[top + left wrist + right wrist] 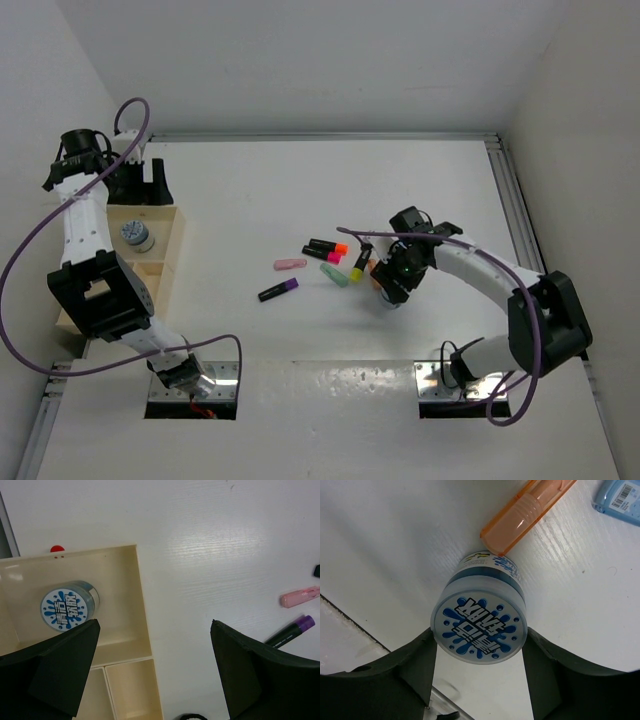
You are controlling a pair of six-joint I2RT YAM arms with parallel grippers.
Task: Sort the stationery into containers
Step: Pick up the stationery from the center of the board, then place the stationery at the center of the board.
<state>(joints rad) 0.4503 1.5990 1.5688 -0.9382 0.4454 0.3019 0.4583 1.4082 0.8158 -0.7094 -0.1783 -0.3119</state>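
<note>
I need to carry the jar in my right gripper left in the top view toward the tray [137, 605] next, then release it on clear tabletop beyond the pink stub.
My right gripper [392, 287] is shut on a round grey-blue patterned jar [479, 622] standing on the table, with a finger against each side. A salmon stub [527, 512] touches the jar's far side, and a blue stub [620, 495] lies beyond. My left gripper [150, 192] is open and empty over the cream plastic tray's [137, 605] right wall. A second jar [67, 609] sits in the tray's large compartment [137, 235]. On the table lie a pink stub [290, 264], a purple highlighter [278, 290], orange [328, 245], pink [322, 256] and yellow [359, 266] highlighters, and a green stub [335, 275].
The tray's two smaller compartments [132, 690] under my left gripper hold nothing. A small red dot [57, 548] sits just beyond the tray. A metal rail [515, 200] edges the table on the right, and white walls stand close on three sides.
</note>
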